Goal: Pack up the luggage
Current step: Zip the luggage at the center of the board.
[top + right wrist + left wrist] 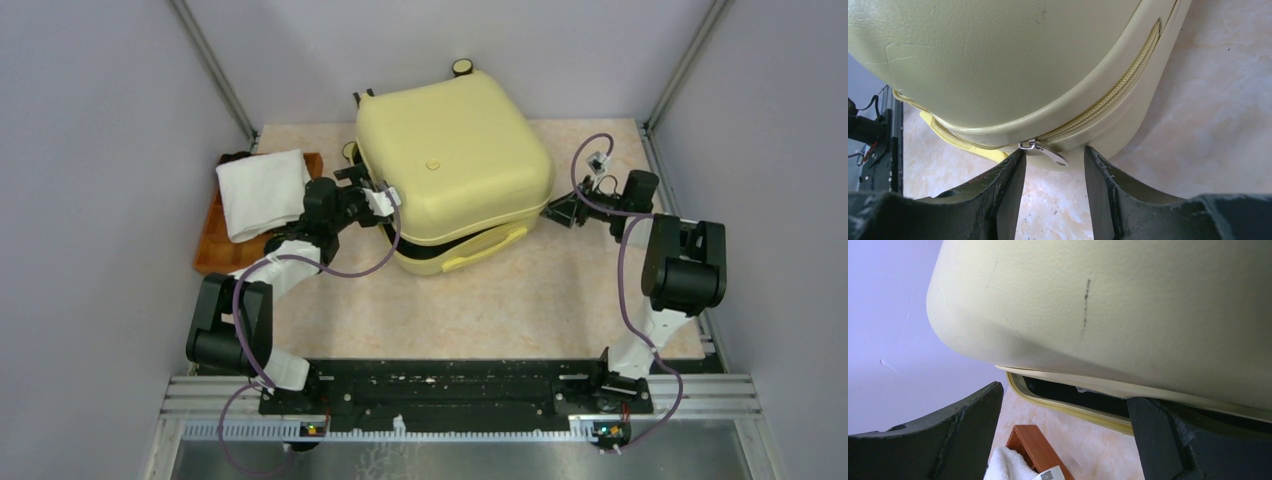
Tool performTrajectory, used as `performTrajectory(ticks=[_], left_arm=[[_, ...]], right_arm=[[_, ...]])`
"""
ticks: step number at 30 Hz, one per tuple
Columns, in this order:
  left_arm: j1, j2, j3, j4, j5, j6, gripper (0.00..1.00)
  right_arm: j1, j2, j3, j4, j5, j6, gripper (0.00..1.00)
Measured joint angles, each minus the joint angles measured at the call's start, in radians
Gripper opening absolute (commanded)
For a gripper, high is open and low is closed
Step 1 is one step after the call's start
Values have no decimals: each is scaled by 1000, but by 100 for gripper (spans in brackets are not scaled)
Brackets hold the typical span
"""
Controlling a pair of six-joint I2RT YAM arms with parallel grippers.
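Next, my right gripper nudges toward the case and closes on the metal zipper pull's loose end (1060, 160), since that end hangs between the gripper's parted fingers.
The luggage (450, 160) is a pale yellow hard-shell case lying flat at the table's middle, its lid lowered with a dark gap left at the front-left. My left gripper (375, 196) stands wide open at that left side. In the left wrist view the lid (1098, 305) hangs over the lower rim (1068, 407), with the gripper (1063, 440) empty. My right gripper (560, 210) is at the case's right corner. In the right wrist view its jaws (1053, 167) are apart, with the metal zipper pull (1048, 151) lying loose between the tips, below the zipper (1108, 95).
An orange-brown wooden tray (215, 235) sits at the left of the table with a folded white towel (262, 190) on it. The tray (1035, 447) and towel (1005, 465) also show below the left gripper. Grey walls close in on both sides.
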Motion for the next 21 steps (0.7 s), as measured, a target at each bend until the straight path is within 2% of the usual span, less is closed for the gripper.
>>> performTrajectory(ticks=[5, 13, 15, 21], left_arm=[[1, 0, 0, 2, 1, 0, 98], [3, -2, 0, 2, 2, 2, 98], [3, -2, 0, 2, 2, 3, 98], [4, -3, 0, 3, -3, 3, 98]], right_arm=[[11, -2, 9, -79, 2, -40, 49], [26, -34, 6, -135, 39, -90, 44], [26, -34, -3, -106, 39, -68, 40], [26, -34, -36, -5, 39, 26, 19]])
